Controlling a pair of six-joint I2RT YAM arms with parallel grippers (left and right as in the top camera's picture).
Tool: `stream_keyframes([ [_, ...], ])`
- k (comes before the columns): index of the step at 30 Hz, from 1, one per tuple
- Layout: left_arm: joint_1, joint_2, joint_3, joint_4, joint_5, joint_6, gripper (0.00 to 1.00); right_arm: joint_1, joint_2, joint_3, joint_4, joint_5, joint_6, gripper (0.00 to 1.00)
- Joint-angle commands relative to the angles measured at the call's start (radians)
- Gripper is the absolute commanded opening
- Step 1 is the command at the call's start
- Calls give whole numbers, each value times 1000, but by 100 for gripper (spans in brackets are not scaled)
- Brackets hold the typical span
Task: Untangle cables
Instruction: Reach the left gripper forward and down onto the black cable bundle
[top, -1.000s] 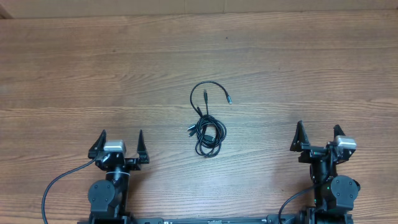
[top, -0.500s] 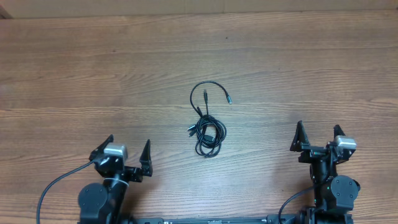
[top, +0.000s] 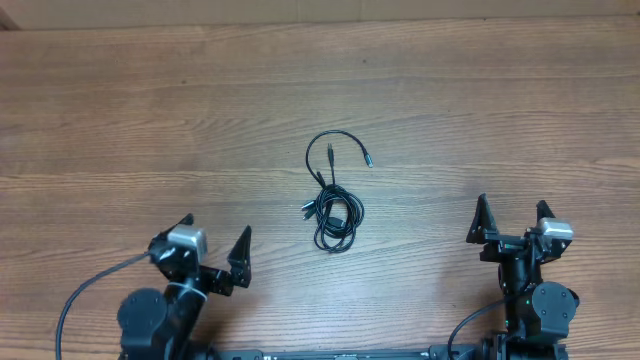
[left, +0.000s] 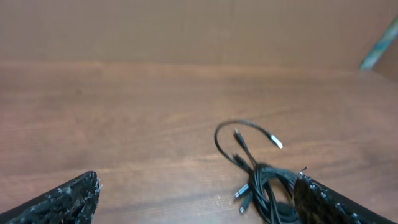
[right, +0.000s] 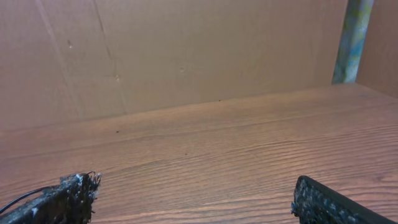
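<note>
I should tilt my left gripper down and move it outward next, then lower it onto the coiled parts of the cables (top: 325, 205) (left: 260, 181) next to the short plugs, because the cables bunch there.
The cables (top: 335, 212) lie in a small black tangle at the middle of the wooden table (top: 150, 110), with one loop arching up to a silver-tipped plug (top: 369, 161). My left gripper (top: 217, 228) is open at the lower left and angled toward the tangle, well apart from it. In the left wrist view the cables (left: 264, 182) lie ahead on the right, close to the right fingertip (left: 311, 190), and nothing is between the fingers. My right gripper (top: 511, 206) stands open at the lower right, and the right gripper (right: 191, 185) faces bare wood.
A brown cardboard wall (right: 186, 50) stands behind the table's far edge. A thicker black wire (top: 90, 290) curves from the left arm's base near the front edge. A greenish post (right: 351, 37) shows at the far right.
My left arm has swung to the right and turned its open gripper toward the tangle. The cables and the right arm have not moved.
</note>
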Motion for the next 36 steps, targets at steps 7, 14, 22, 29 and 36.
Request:
stream_keyframes([
  [7,-2,270,166,-14,54,-21,100,5,-11,-10,7,9,-8,100],
  [14,-2,481,320,-105,132,-17,100,5,-11,-10,7,9,-8,100],
  [22,-2,639,370,-70,441,105,100,5,-11,-10,7,9,-8,100],
  [29,-25,730,370,-6,509,96,100,5,-11,-10,7,9,-8,100],
  [36,-285,779,370,-5,54,95,100,5,-11,-10,7,9,-8,100],
])
